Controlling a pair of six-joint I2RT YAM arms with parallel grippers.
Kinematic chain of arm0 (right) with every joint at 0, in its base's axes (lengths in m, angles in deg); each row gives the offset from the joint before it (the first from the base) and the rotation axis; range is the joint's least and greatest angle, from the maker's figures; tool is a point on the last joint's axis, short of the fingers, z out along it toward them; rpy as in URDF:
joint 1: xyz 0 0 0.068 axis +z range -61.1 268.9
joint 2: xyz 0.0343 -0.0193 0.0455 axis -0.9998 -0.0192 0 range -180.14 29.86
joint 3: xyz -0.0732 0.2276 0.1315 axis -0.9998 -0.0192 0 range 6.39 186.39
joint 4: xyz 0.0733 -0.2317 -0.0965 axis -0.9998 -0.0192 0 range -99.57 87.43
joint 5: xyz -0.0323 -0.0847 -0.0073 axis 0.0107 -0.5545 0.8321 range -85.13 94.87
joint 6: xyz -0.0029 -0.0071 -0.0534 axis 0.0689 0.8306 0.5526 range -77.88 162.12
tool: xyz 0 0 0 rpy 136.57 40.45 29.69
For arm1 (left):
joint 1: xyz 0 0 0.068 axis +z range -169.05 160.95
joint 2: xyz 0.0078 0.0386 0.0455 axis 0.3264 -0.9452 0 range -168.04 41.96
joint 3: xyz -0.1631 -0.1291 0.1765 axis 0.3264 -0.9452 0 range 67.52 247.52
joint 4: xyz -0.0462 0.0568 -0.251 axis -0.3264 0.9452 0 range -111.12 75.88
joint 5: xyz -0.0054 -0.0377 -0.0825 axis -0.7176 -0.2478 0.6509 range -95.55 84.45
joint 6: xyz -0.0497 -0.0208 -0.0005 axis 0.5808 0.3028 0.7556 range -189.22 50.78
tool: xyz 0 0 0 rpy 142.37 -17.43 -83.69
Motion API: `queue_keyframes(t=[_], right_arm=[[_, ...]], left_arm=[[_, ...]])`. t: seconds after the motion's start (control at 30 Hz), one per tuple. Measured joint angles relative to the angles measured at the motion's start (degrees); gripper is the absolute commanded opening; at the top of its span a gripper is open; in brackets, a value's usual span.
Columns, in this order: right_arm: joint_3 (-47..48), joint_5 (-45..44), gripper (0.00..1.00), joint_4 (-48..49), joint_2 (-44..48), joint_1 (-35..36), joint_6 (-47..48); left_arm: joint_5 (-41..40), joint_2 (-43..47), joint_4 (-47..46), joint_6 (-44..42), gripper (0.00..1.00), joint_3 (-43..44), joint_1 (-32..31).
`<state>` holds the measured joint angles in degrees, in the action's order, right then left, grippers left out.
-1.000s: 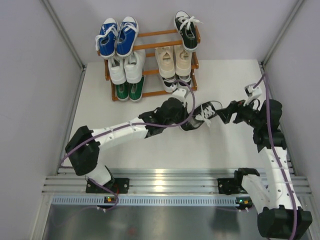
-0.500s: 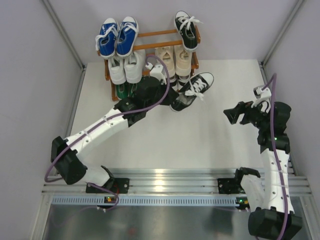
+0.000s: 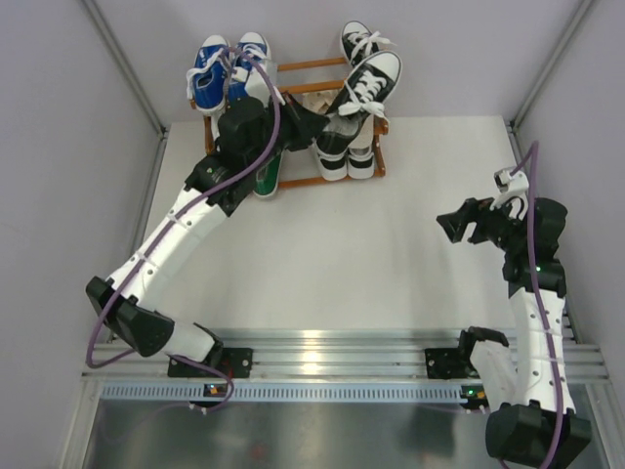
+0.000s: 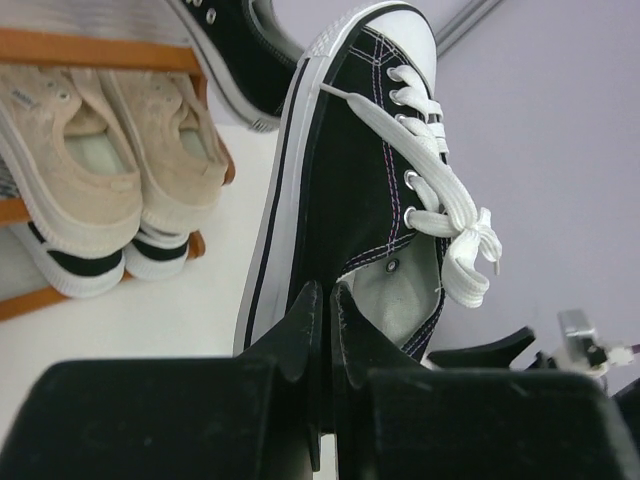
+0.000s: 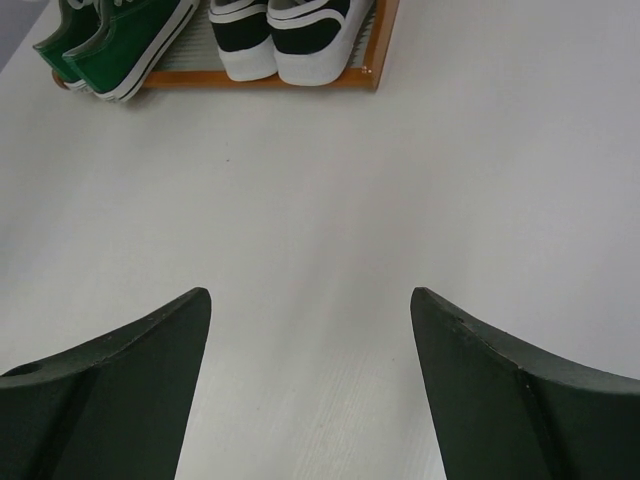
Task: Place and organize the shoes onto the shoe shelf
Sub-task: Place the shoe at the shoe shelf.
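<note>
I will next carry the shoe outward with my left gripper, lower it and release: the top level's empty part beside its mate is outward of the gripper and below it.
My left gripper is shut on the heel rim of a black canvas shoe with white laces. It holds the shoe in the air over the right side of the shoe shelf, toe pointing away. Its mate lies on the top tier's right end. The blue pair is at top left, the beige pair is on the middle tier, and the green pair and black-and-white pair are at the bottom. My right gripper hangs open over bare table.
Grey side walls close in the white table left and right. Metal mounting rails run along the near edge between the arm bases. My left arm stretches diagonally across the table's left half and covers the shelf's left-middle part.
My left arm has carried the black shoe from the middle of the table back and up over the shelf's right side. My right arm drew back to the right, then stayed still.
</note>
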<state>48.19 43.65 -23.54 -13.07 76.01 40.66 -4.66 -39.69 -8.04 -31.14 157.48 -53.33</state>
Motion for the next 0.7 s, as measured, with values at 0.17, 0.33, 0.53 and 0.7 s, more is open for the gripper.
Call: queue_keyframes(t=[0.17, 0.33, 0.53, 0.7], right_arm=[[0.0, -0.13, 0.8, -0.02, -0.02, 0.0, -0.02], [0.0, -0.15, 0.8, -0.04, -0.26, 0.0, -0.02], [0.0, -0.15, 0.8, -0.07, -0.33, 0.0, -0.02], [0.0, -0.15, 0.8, -0.07, -0.57, 0.0, -0.02]], left_arm=[[0.79, -3.15, -0.17, 1.81, 0.0, 7.54, 1.79], [-0.09, -6.45, -1.36, 5.66, 0.0, 11.15, 4.98], [-5.6, -12.81, -3.63, 10.95, 0.0, 13.62, 8.28], [-10.84, -19.08, -4.09, 14.56, 0.0, 17.42, 8.57]])
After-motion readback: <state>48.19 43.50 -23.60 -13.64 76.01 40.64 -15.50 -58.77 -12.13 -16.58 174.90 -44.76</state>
